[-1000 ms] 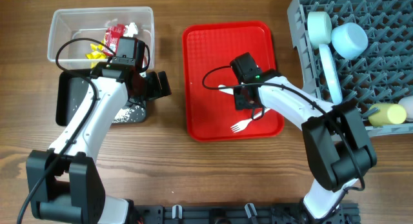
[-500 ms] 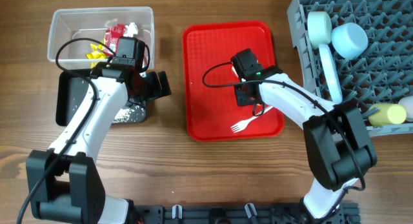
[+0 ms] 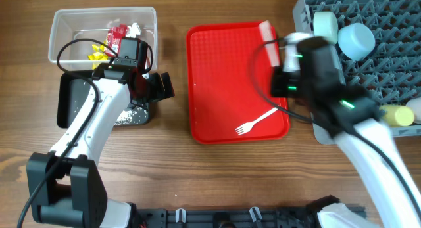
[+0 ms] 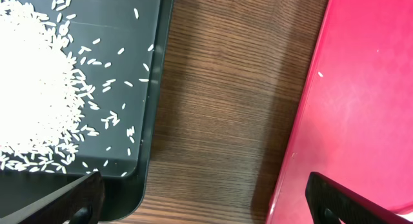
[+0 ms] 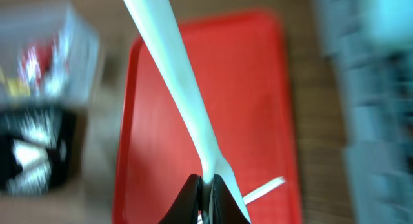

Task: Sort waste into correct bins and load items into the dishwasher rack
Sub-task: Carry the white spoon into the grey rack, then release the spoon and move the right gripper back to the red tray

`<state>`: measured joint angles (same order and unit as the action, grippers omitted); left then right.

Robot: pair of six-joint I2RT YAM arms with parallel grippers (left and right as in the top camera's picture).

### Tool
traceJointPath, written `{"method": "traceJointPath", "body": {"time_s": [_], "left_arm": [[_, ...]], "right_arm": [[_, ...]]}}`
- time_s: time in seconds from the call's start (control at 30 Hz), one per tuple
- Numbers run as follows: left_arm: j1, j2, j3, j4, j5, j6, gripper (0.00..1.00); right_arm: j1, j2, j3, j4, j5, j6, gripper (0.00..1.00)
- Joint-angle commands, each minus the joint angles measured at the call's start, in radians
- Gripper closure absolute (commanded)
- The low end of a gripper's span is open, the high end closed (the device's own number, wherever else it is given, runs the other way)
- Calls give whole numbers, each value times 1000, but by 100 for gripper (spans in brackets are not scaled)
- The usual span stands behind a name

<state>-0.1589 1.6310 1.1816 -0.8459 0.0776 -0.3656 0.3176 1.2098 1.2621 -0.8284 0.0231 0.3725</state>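
Note:
The grey rack (image 3: pixel 395 54) has open slots beside the light blue bowl, so my right gripper will next move off the tray over the rack's tray-side part (image 3: pixel 340 65) and lower.
My right gripper (image 3: pixel 281 62) is shut on the white plastic spoon (image 3: pixel 270 39) and holds it high above the red tray (image 3: pixel 217 70), close to the grey dishwasher rack (image 3: pixel 395 54). The right wrist view is blurred; it shows the spoon (image 5: pixel 174 75) sticking out from the shut jaws (image 5: pixel 208 188). The white fork (image 3: pixel 256 121) lies on the tray's front right. My left gripper (image 3: pixel 160 87) is open and empty over the wood between the black tub (image 3: pixel 69 100) and the tray. Rice (image 4: pixel 32 88) lies in the black tub (image 4: pixel 151 121).
The clear tub (image 3: pixel 66 18) at the back left holds a red wrapper (image 3: pixel 117 35) and a yellow wrapper (image 3: pixel 99 52). The rack holds a light blue bowl (image 3: pixel 356 39), a white cup (image 3: pixel 324 23) and a yellow cup (image 3: pixel 393 115). The tray's edge (image 4: pixel 361 121) shows beside the left gripper (image 4: pixel 206 208).
My right gripper has lifted the spoon off the tray and moved up and to the right toward the rack. The fork stays on the tray. The left arm has not moved.

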Motion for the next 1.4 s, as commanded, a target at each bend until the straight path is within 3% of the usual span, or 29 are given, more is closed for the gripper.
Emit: {"method": "traceJointPath", "body": {"time_s": [0.0,0.2,0.3,0.67,0.8,0.93,1.2,1.27,1.3,1.33,1.37], "left_arm": [[-3,2,-5,0,8,-9,0],[-3,2,-5,0,8,-9,0],[-3,2,-5,0,8,-9,0],[-3,2,-5,0,8,-9,0],[-3,2,-5,0,8,-9,0],[-3,2,-5,0,8,-9,0],[-3,2,-5,0,8,-9,0],[-3,2,-5,0,8,-9,0],[-3,2,-5,0,8,-9,0],[-3,2,-5,0,8,-9,0],[-3,2,-5,0,8,-9,0]], "right_arm": [[-125,-145,8,-56,151,170,96],[-339,-279,5,-252,422,587,96],[-380,-270,-33,-304,449,717,96],[-401,-69,-276,-337,426,1405,96],[-401,-11,-289,-327,421,1503,96],[-401,17,-289,-267,421,1513,96],[-401,76,-289,-70,413,1396,95],[-401,100,-289,-69,394,1380,81],[-401,111,-289,-72,386,1371,52],[-401,116,-289,-72,383,1351,36],[-401,116,-289,-72,383,1328,26]]}}
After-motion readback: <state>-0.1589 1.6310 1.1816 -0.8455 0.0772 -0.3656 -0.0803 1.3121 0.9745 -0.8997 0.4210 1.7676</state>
